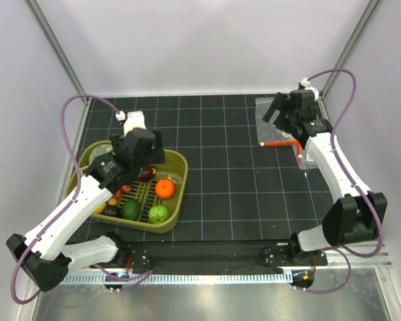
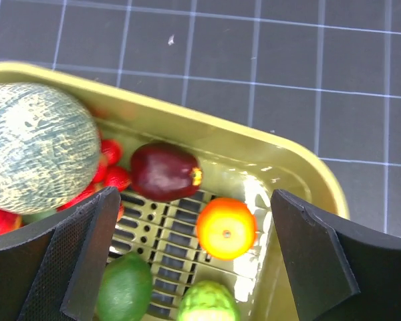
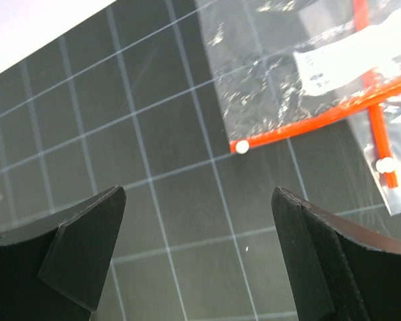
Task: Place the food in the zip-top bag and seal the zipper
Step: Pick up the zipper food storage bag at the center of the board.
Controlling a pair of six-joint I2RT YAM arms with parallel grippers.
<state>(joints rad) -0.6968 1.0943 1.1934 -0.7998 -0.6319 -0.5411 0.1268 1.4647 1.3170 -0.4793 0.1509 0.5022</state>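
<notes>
The robot's right gripper needs to move down next and turn onto the orange-red zipper between its white end and the place where it crosses the other bag's zipper, since that part of the zipper is beyond the gripper's open fingers.
The food lies in an olive-green basket at the left: an orange, a dark red-purple fruit, a pale-green mottled melon and other red and green pieces. Just above them hangs my left gripper, open and holding nothing, its fingers either side of the orange. At the back right two clear zip-top bags lie flat on the mat. Their orange-red zippers cross. My right gripper hovers open over the bags' near-left corner, and the zippers show beyond its fingertips.
A dark green avocado, a light green fruit and small round tomatoes share the basket. The black gridded mat covers the table. White walls and metal posts close in the back and sides.
</notes>
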